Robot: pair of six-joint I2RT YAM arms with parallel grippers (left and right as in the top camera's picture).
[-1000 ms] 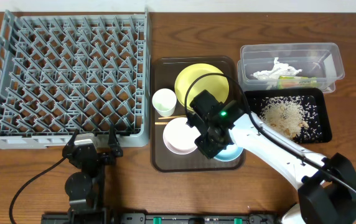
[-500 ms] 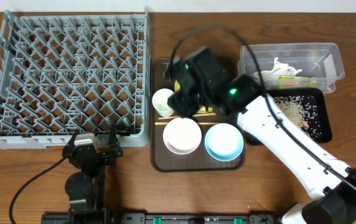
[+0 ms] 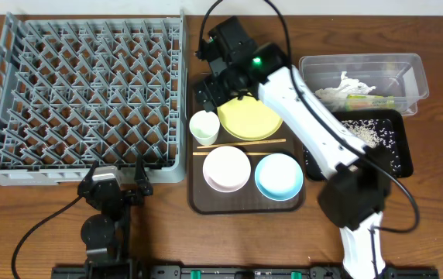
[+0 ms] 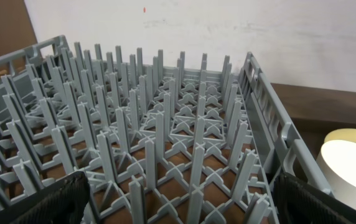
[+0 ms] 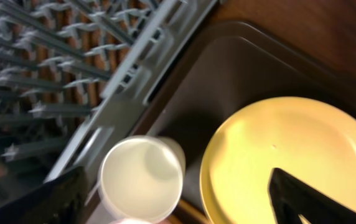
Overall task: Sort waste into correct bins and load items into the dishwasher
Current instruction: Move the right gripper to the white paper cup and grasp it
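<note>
The small white cup (image 3: 204, 128) is standing with its opening up, so next I will lower my right gripper and bring it back onto the side of the cup's rim by the yellow-green plate.
My right gripper (image 3: 220, 89) hangs open over the far left corner of the brown tray, nothing between its fingers. Below it, in the right wrist view, my right gripper (image 5: 178, 208) frames the small white cup (image 5: 142, 180) and the yellow-green plate (image 5: 284, 162). On the tray sit the cup (image 3: 204, 128), plate (image 3: 249, 120), white bowl (image 3: 227, 169), light-blue bowl (image 3: 279, 177) and chopsticks (image 3: 241, 147). The grey dishwasher rack (image 3: 90, 85) stands left. My left gripper (image 4: 181, 214) is open at the rack's near edge.
The clear tub (image 3: 403, 74) at the back right holds crumpled tissue (image 3: 344, 85) and a green-and-orange wrapper (image 3: 370, 100). In front of it the black tray (image 3: 402, 159) carries scattered rice (image 3: 353, 141). The brown serving tray (image 3: 198, 198) lies between rack and bins.
My right arm has swung from over the light-blue bowl at the tray's front to the tray's far left corner, its jaws opening on the way. The left arm has not moved.
</note>
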